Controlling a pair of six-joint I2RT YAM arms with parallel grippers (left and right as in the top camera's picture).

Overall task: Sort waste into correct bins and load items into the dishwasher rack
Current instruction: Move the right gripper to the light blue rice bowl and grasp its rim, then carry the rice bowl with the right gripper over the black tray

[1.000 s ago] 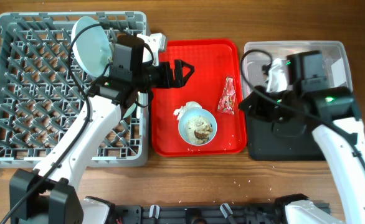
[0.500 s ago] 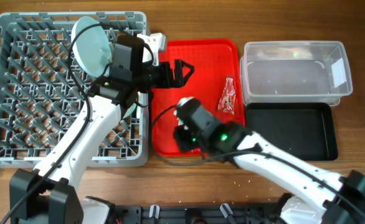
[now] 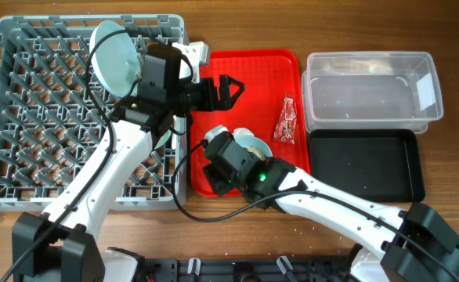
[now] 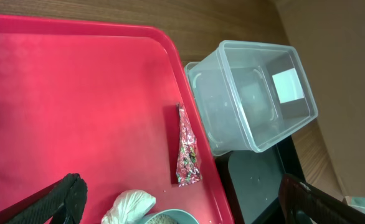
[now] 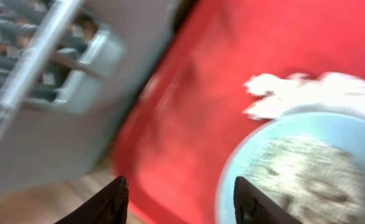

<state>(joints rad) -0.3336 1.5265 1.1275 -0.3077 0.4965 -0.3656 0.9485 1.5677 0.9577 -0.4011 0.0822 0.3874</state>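
Note:
My right gripper needs to come down and move slightly toward the bowl before my open fingers can go on both sides of the bowl's rack-side rim (image 5: pixel 225 179).
The pale blue bowl (image 3: pixel 254 142) of rice and brown scraps sits on the red tray; it also shows in the right wrist view (image 5: pixel 307 168). The crumpled white tissue (image 4: pixel 129 205) lies against the bowl's rim. The red snack wrapper (image 3: pixel 286 121) lies on the tray's right side. My right gripper (image 3: pixel 216 174) is open and empty, low over the tray just left of the bowl. My left gripper (image 3: pixel 231 88) is open and empty above the tray's upper left. The clear tub (image 3: pixel 370 90) and black tray (image 3: pixel 363 164) are at the right. A pale blue plate (image 3: pixel 112 55) stands in the grey rack (image 3: pixel 26 110).
The red tray (image 3: pixel 245 66) lies between the rack and the bins. My right arm stretches across the table's front from the lower right. The rack's wall (image 5: pixel 58 106) is close to my right gripper's left side. The yellow cup, fork and spoon are out of view.
My right arm has swung from over the bins at the right to the tray's lower left, beside the bowl. The left arm has not moved.

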